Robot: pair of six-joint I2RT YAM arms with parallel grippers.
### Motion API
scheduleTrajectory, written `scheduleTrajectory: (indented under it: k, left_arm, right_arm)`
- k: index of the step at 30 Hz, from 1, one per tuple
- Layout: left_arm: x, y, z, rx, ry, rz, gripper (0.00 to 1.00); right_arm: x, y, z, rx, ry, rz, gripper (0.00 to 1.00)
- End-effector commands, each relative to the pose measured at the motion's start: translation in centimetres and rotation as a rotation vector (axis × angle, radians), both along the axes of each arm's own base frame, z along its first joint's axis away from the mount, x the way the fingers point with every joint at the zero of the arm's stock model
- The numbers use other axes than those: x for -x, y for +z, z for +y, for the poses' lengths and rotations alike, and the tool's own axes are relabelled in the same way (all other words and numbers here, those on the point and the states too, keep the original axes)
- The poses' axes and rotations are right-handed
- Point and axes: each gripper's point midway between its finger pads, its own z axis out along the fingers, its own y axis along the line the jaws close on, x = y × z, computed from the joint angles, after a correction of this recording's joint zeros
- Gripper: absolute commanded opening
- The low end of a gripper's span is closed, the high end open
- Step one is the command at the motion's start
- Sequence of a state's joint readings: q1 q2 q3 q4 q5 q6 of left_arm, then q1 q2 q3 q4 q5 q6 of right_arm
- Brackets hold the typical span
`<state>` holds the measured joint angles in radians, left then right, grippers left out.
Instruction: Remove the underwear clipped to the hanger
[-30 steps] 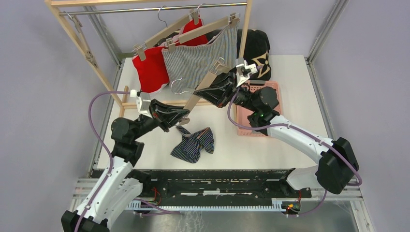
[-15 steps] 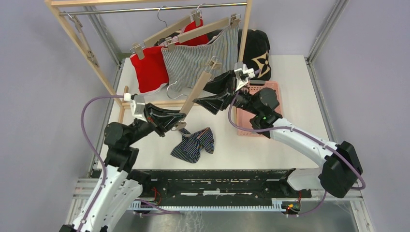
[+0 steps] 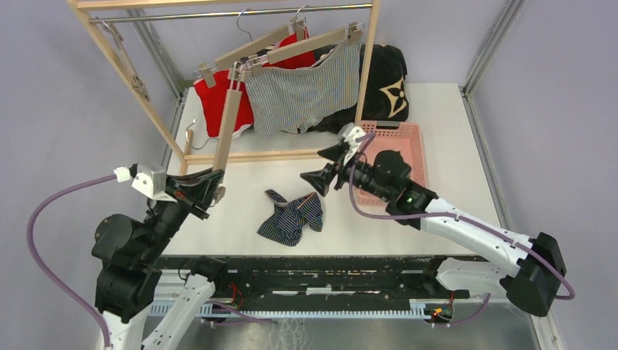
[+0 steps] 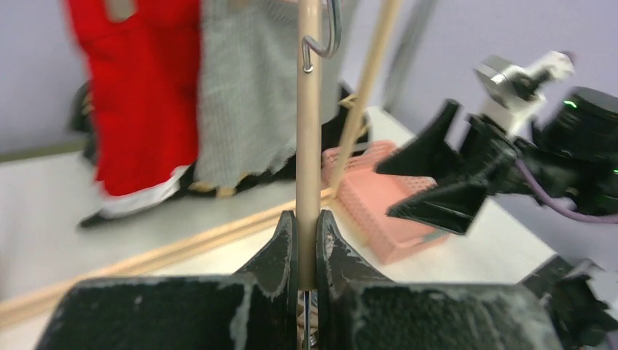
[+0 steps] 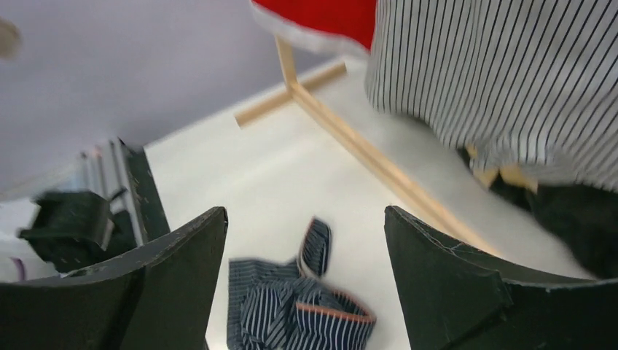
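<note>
Next, my right gripper moves down, open and tilting its fingers downward, onto the orange-edged waistband (image 3: 307, 200) (image 5: 337, 313) of the navy striped underwear, since the pair lies loose on the tabletop.
My left gripper (image 3: 210, 188) is shut on the lower end of a bare wooden hanger (image 3: 229, 124), which stands nearly upright at the left of the rack; in the left wrist view its bar (image 4: 309, 146) runs up from between the closed jaws (image 4: 307, 226). My right gripper (image 3: 312, 166) hangs open and empty above the table. Below it the navy striped underwear (image 3: 291, 217) lies crumpled on the table, showing between the open jaws (image 5: 306, 219) as a striped heap (image 5: 306, 306). The red underwear (image 3: 211, 102) and the pinstriped underwear (image 3: 306, 91) hang clipped to hangers on the rack.
The wooden rack (image 3: 120, 62) stands at the back, with its base bar (image 3: 270, 155) on the table. A pink basket (image 3: 397, 138) sits to the right, behind my right arm. A black cushion (image 3: 386, 80) leans behind the pinstriped pair.
My right gripper has let go of the bare hanger, opened and drawn back toward the table's middle. My left arm has swung the hanger leftward until it stands nearly upright.
</note>
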<state>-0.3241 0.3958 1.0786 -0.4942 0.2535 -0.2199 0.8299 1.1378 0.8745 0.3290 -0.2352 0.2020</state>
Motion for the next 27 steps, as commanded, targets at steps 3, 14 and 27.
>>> scheduleTrajectory:
  k: [3,14,27]
  left_arm:
    - [-0.1,-4.2,7.9,-0.135,0.413,0.156,0.03]
    - [1.8,-2.7,11.2,-0.137,0.559,0.155,0.03]
    - [-0.6,-3.6,12.4,-0.203,0.667,0.212,0.03]
  right_arm:
    - [-0.3,-11.6,-2.0,0.393,-0.262,0.077,0.86]
    - [-2.0,-24.3,0.9,0.574,-0.317,0.23,0.88]
    - [-0.9,-30.6,2.5,0.632,-0.254,0.362,0.13]
